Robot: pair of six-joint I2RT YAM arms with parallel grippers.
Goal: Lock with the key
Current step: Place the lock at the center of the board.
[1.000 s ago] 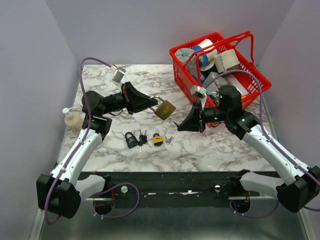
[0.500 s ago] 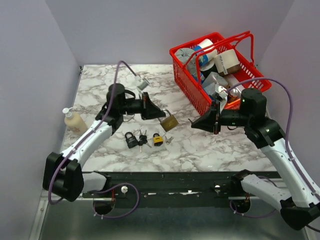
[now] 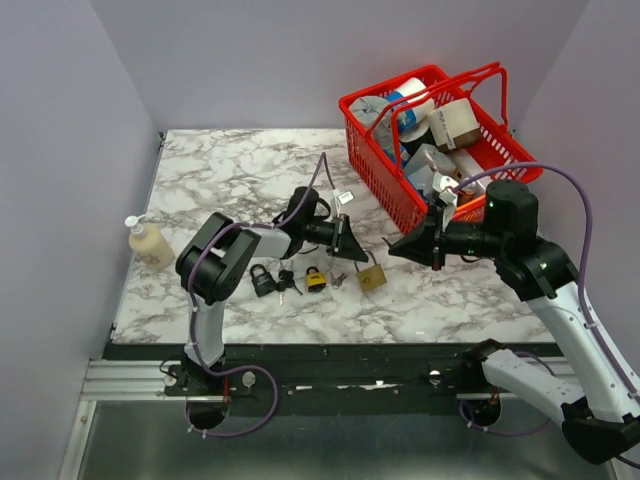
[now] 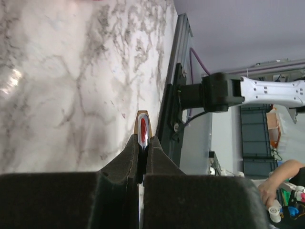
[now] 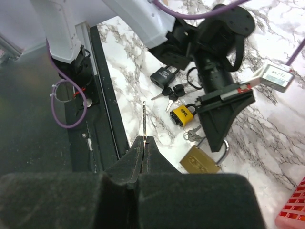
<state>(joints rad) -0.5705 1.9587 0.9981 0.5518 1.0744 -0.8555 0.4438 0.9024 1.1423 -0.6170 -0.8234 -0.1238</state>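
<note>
My left gripper lowers next until the brass padlock [image 3: 372,277] meets the marble beneath it, since the padlock hangs above the table by its held shackle.
My left gripper [image 3: 356,257] is shut on the shackle of a brass padlock [image 3: 372,277], which hangs low over the marble table near the middle front. In the left wrist view the padlock's edge [image 4: 142,131] sticks out between the closed pads of the left gripper [image 4: 142,145]. My right gripper [image 3: 393,249] is shut on a thin key [image 5: 144,119], held above the table just right of the padlock. The right wrist view shows the right gripper [image 5: 144,140], the brass padlock [image 5: 199,161] and the left gripper's fingers [image 5: 220,121].
A small yellow padlock [image 3: 316,278], a black padlock [image 3: 263,280] and loose keys [image 3: 339,280] lie left of the brass one. A red basket [image 3: 372,158] full of items stands at the back right. A soap bottle [image 3: 147,240] is at the left edge.
My left arm has folded in and swung right and down, carrying the brass padlock toward the table's front middle. My right gripper with the key drew back to the right and rose slightly.
</note>
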